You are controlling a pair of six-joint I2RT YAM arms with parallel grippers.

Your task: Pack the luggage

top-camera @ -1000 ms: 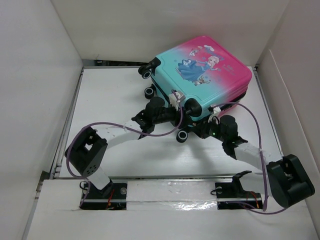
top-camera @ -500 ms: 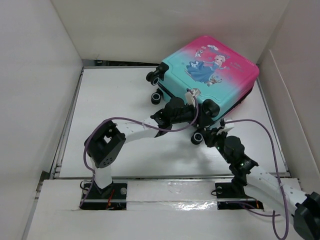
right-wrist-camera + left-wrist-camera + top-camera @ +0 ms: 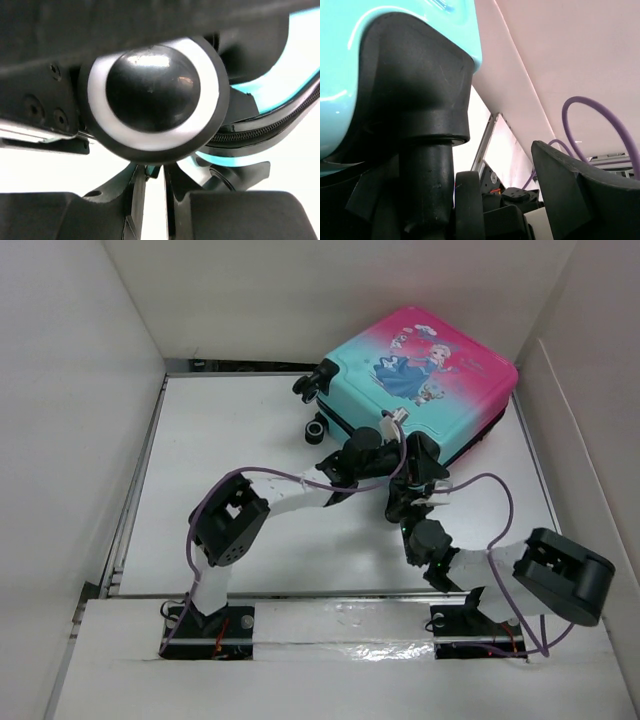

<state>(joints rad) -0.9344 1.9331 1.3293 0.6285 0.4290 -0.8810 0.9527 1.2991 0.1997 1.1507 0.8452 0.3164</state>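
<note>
The luggage's far black twin wheel is still unheld and lies outward of my left gripper and to its left in the top view. My left gripper will move to that wheel next.
The luggage (image 3: 430, 380), a closed pink-to-teal hard-shell case with a cartoon princess, lies flat at the back right. My left gripper (image 3: 395, 440) is at its near wheeled edge. In the left wrist view the teal shell (image 3: 340, 75) and a black wheel mount (image 3: 415, 90) fill the left; the jaws (image 3: 485, 192) are spread wide, one finger (image 3: 585, 200) showing on the right. My right gripper (image 3: 412, 502) sits just below a white-ringed black wheel (image 3: 152, 95). Its jaws (image 3: 155, 172) stand nearly together, with a small gap (image 3: 151, 171) between the tips.
White walls (image 3: 90, 390) enclose the table on the left, back and right. The case's corner nearly touches the right wall (image 3: 560, 410). Purple cables (image 3: 500, 500) loop off both arms. Other black wheels (image 3: 318, 428) stick out at the case's left end.
The luggage has slid back and to the right. My left jaws have opened wide beside the wheel. The right arm has folded in, its gripper now under the near wheel.
</note>
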